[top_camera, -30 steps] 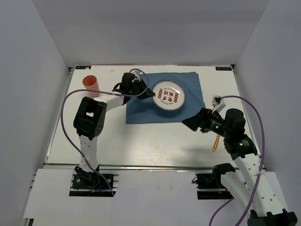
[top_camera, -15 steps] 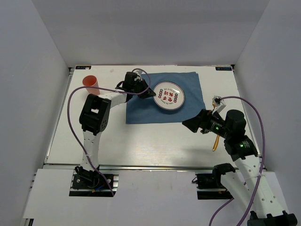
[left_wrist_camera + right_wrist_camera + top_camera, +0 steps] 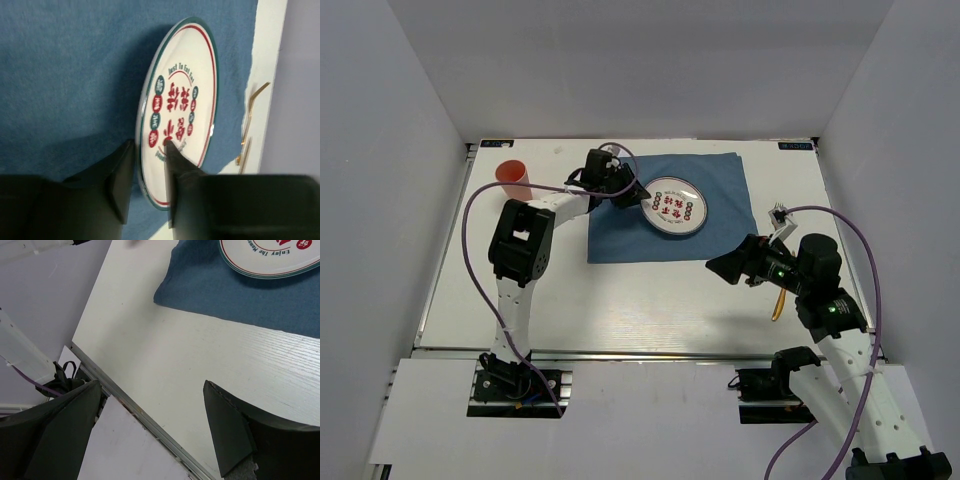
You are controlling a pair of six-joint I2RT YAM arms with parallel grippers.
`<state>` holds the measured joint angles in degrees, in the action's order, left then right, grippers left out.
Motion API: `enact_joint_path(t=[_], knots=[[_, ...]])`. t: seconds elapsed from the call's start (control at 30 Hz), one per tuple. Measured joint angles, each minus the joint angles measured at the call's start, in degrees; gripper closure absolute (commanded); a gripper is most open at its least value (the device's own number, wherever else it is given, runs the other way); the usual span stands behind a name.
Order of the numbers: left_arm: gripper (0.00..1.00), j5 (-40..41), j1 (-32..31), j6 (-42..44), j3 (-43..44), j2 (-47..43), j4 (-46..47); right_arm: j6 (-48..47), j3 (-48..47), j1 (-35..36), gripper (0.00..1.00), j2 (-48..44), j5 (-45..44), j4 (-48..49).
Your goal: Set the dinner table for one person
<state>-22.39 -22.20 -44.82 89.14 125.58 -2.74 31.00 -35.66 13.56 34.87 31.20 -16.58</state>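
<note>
The orange cup is standing off the placemat point(image 3: 620, 238), so my right gripper needs to move outward and to the left in the top view next and close on the orange cup's rim point(image 3: 512, 171).
A white plate point(image 3: 672, 208) with red and green print lies on a blue placemat point(image 3: 620, 238) at the back of the dinner table point(image 3: 620, 300). My left gripper point(image 3: 638, 196) is at the plate's left rim. In the left wrist view its jaws point(image 3: 149, 145) straddle that rim. One finger point(image 3: 175, 160) rests over the plate point(image 3: 185, 100) face, the other point(image 3: 122, 180) stands just outside the rim, slightly apart, so the gripper is open. My right gripper point(image 3: 722, 266) hovers open and empty over bare table point(image 3: 200, 350), right of the placemat point(image 3: 210, 285).
An orange cup point(image 3: 513, 177) stands at the back left corner. Gold cutlery point(image 3: 779, 303) lies on the table under my right arm and shows past the placemat point(image 3: 60, 65) as a gold fork point(image 3: 252, 115). White walls enclose three sides; a metal rail point(image 3: 150, 420) edges the front.
The left jaws have widened around the plate's rim. The plate has shifted a little left and toward the front. The right gripper barely moved.
</note>
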Motion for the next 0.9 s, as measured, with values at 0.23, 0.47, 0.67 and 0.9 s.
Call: enact_joint_path(t=[0.23,0.47,0.67,0.9], knots=[[0.02,3.63,0.22,2.05,1.77,-0.46,-3.17,-0.02,0.02,0.00,0.11,-0.02,0.96,0.28],[0.02,21.73,1.05,2.19,7.41,-8.35,-20.76,-0.59,0.33,0.00,0.11,0.00,1.20,0.85],[0.02,37.92,6.01,-1.22,12.55,-20.46,-35.50,-1.84,0.22,0.02,0.11,2.86,1.16,3.23],[0.02,46.25,19.76,-6.34,21.16,-21.00,-51.12,-4.55,-7.65,0.07,0.11,17.33,1.42,3.45]])
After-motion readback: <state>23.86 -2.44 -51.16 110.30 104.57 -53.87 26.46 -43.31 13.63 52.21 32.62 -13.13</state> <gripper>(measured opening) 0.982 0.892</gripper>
